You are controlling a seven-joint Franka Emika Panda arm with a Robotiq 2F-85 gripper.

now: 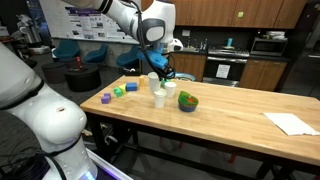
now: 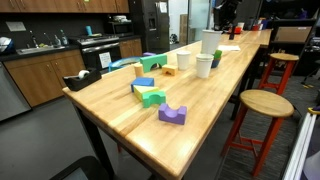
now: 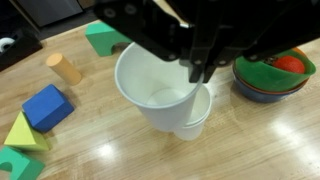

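The lower white cup [image 3: 200, 109] is below my gripper, and its rim shows beside the cup I am holding. My gripper should move over it next, lower the upper cup and let go.
My gripper [image 3: 203, 72] comes in from the top of the wrist view, its two dark fingers close together on the rim of a large white cup [image 3: 150, 85]. This cup hangs just above and partly over a second white cup [image 3: 199, 118] on the wooden table. In an exterior view the gripper [image 1: 160, 70] is over the held cup [image 1: 153, 82], with another cup [image 1: 160, 98] in front of it. In the other exterior view the held cup [image 2: 209, 42] sits above a lower cup [image 2: 204, 66], and a third cup [image 2: 183, 60] stands beside them.
A green bowl [image 3: 268, 80] holding a red thing stands close by, also seen in an exterior view [image 1: 188, 101]. Coloured blocks lie nearby: a tan cylinder [image 3: 65, 68], blue [image 3: 45, 107], green [image 3: 105, 38] and purple [image 2: 172, 115]. White paper [image 1: 290, 123] lies on the table. A stool [image 2: 262, 104] stands beside it.
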